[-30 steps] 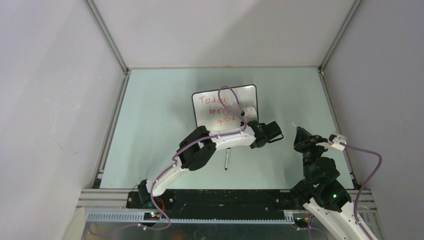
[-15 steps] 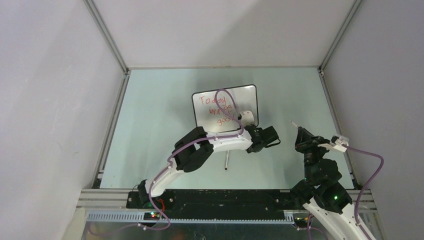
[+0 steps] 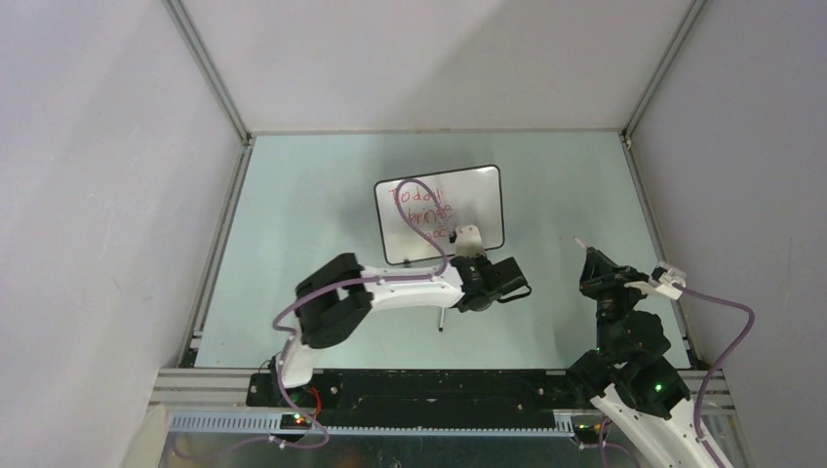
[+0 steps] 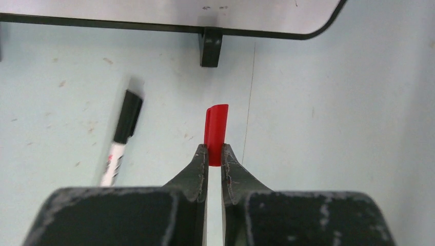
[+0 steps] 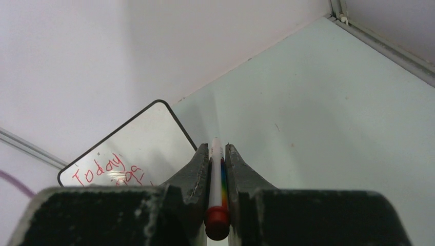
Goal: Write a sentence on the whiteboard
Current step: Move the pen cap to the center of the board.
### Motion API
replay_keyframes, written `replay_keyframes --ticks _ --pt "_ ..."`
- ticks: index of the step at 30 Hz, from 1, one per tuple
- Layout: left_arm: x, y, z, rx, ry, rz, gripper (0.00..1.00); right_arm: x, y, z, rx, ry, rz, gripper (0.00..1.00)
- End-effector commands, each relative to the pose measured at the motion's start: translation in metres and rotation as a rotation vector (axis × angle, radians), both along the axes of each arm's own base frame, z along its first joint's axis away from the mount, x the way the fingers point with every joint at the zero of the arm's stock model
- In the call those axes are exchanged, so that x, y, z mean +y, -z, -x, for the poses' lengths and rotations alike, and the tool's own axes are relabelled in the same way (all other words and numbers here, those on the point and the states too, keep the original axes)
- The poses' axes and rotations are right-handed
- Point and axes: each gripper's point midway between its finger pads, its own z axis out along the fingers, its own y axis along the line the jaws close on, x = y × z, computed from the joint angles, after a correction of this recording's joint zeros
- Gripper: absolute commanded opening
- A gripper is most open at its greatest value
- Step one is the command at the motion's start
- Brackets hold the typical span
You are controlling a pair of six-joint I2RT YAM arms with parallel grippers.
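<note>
I will lower my left gripper to the left in the top view, past the black-capped marker, to free the red cap on top of the table, because the gripper's cable covers writing.
The whiteboard [image 3: 485, 200] stands at mid-table, its black frame and one foot [image 4: 211, 46] showing in the left wrist view. The red sentence [image 3: 421, 209] is partly hidden by a purple cable; "Today" [image 5: 100, 169] reads clearly in the right wrist view. My left gripper [image 4: 215, 151] is just in front of the board's near edge, shut on a red marker cap [image 4: 216, 128]. My right gripper [image 5: 217, 148] hovers to the board's right [image 3: 588, 263], shut on a white marker [image 5: 216, 177] with a red end.
A second marker [image 4: 120, 137] with a black cap lies on the table [image 3: 293, 234] left of the left gripper, near the board's foot. Grey walls and metal rails [image 3: 219, 244] enclose the table on three sides.
The left arm has drawn back toward the near side and left, away from the board, and its jaws have stayed shut on the red cap. The right arm has hardly moved.
</note>
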Motion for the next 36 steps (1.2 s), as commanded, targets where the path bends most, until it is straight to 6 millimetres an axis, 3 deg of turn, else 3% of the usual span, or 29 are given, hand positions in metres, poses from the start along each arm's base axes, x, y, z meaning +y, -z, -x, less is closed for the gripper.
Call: replay_keyframes --ticks 1,5,14,15,16,17,18,20,28,33,36 --pt "0.014 -0.059 0.015 -0.037 0.034 0.143 0.02 -0.009 -0.019 0.007 -0.041 0.024 -0.042 0.0" --pt "0.061 -0.072 0.026 -0.057 -0.007 0.139 0.02 -0.007 -0.017 0.007 -0.037 0.015 -0.042 0.0" --pt "0.173 -0.074 0.034 -0.072 -0.231 0.112 0.04 0.02 -0.012 -0.005 0.001 -0.099 0.026 0.0" --pt "0.188 -0.064 0.037 -0.068 -0.26 0.106 0.04 0.022 -0.013 -0.005 -0.003 -0.105 0.028 0.0" --pt "0.197 -0.068 0.035 -0.077 -0.292 0.14 0.04 0.025 -0.013 -0.006 -0.001 -0.118 0.032 0.0" --pt "0.21 -0.056 0.038 -0.067 -0.316 0.131 0.05 0.026 -0.012 -0.007 0.003 -0.124 0.037 0.0" --pt "0.217 -0.058 0.035 -0.065 -0.346 0.172 0.05 0.029 -0.012 -0.007 0.003 -0.135 0.039 0.0" --pt "0.237 -0.037 0.039 -0.037 -0.388 0.171 0.05 0.033 -0.012 -0.008 0.004 -0.156 0.044 0.0" --pt "0.255 -0.002 0.031 0.001 -0.453 0.127 0.07 0.06 -0.008 -0.008 0.013 -0.304 0.13 0.0" --pt "0.248 0.02 0.025 0.081 -0.448 0.19 0.08 0.069 -0.001 -0.011 0.042 -0.34 0.153 0.0" --pt "0.249 0.028 0.025 0.104 -0.46 0.196 0.14 0.07 -0.002 -0.011 0.042 -0.342 0.155 0.0"
